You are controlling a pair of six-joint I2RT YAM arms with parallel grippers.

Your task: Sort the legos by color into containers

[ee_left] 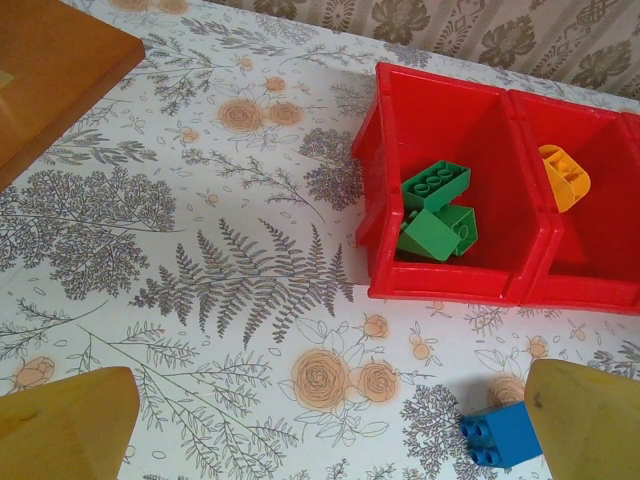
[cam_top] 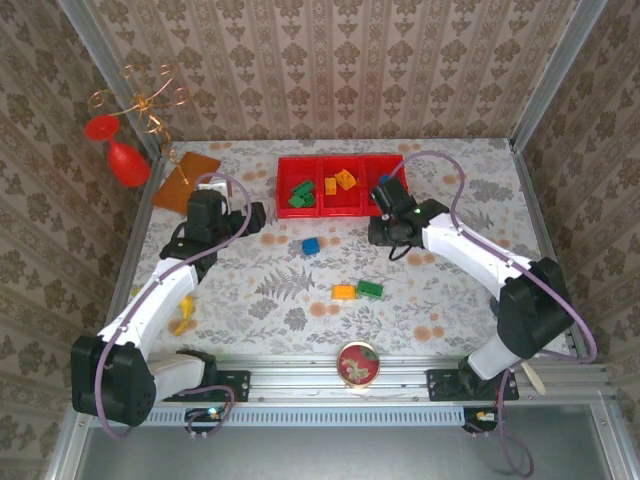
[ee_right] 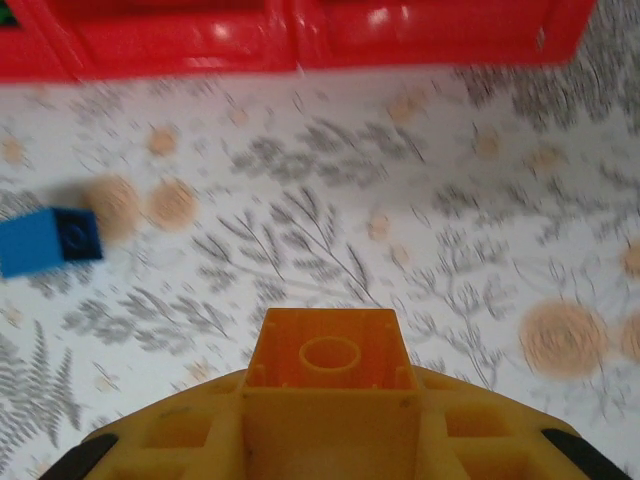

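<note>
The middle bin holds orange legos and is outward of my right gripper. My right gripper will next swing outward and across to that bin and let go of the orange lego.
My right gripper is shut on an orange lego, hollow underside facing the camera, just in front of the red containers. From above, that gripper sits at the right bin's near edge. My left gripper hangs open over bare table left of the tray, with a blue lego beside its right finger. Green legos lie in the left bin and orange ones in the middle bin. On the table are a blue, an orange and a green lego.
An orange-brown board lies at the back left, with a red ornament on a wire stand beyond it. A small yellow piece rests by the left arm. A round tin sits at the near edge.
</note>
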